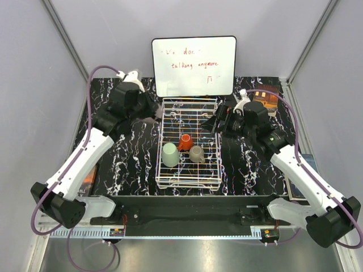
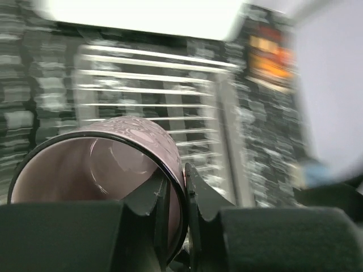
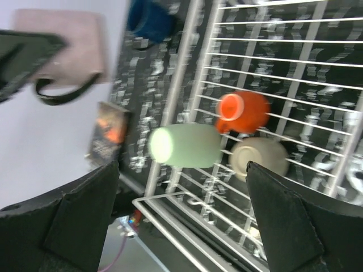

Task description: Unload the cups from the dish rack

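My left gripper swings toward the dark blue mug [image 3: 150,20] next and lowers the pink-lilac mug beside it. It then releases the pink-lilac mug's rim, since the blue one already sits outside the rack.
The white wire dish rack [image 1: 189,170] stands mid-table. In it lie a mint green mug [image 1: 170,154], an orange-red mug [image 1: 185,142] and a taupe mug [image 1: 196,153]. My left gripper [image 1: 148,116] is at the rack's far left edge, shut on the rim of the pink-lilac mug [image 2: 113,164], with one finger inside it and one outside. My right gripper [image 1: 218,122] is open and empty at the rack's far right edge. In the right wrist view it looks down on the three mugs [image 3: 187,145], and the dark blue mug [image 3: 150,20] sits on the table outside the rack.
A whiteboard [image 1: 194,66] with red writing stands behind the rack. An orange-printed book [image 1: 265,96] lies at the back right. Books lie at the left [image 1: 91,175] and right [image 1: 298,181] table edges. Grey walls enclose the table.
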Robot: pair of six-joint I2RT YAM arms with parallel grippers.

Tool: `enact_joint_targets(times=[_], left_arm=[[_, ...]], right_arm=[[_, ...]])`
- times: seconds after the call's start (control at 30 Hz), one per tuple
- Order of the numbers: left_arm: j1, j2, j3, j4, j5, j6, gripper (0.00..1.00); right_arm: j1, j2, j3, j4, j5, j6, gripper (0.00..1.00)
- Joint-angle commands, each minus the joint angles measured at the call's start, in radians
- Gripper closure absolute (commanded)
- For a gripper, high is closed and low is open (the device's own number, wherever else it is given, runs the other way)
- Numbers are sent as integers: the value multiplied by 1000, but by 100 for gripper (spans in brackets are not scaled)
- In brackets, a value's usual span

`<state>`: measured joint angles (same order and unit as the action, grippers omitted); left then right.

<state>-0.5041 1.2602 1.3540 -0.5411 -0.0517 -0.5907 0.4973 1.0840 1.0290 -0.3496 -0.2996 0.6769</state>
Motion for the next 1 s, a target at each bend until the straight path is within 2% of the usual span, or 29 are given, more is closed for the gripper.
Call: enact_joint_targets(times=[0.0,0.1,0.2,0.5,0.67,0.97], left_arm=[[140,24,44,-224,-277,112,100],[283,66,17,-279,-231,100,100],[355,103,-27,-286,-237,101,100],[441,246,-56,-250,-267,78,100],[490,352,-26,-212,-235,83,100],[541,427,-64,3,-154,118,100]], right_arm=[[-2,39,71,-164,175,-91,0],[-2,62,89,-193,211,-108,0],[-2,86,108,-221,223,-122,0],[-2,117,109,-229,211,-138,0],[-2,122,103,-230,215,-160,0],[-2,125,86,-227,209,-189,0]])
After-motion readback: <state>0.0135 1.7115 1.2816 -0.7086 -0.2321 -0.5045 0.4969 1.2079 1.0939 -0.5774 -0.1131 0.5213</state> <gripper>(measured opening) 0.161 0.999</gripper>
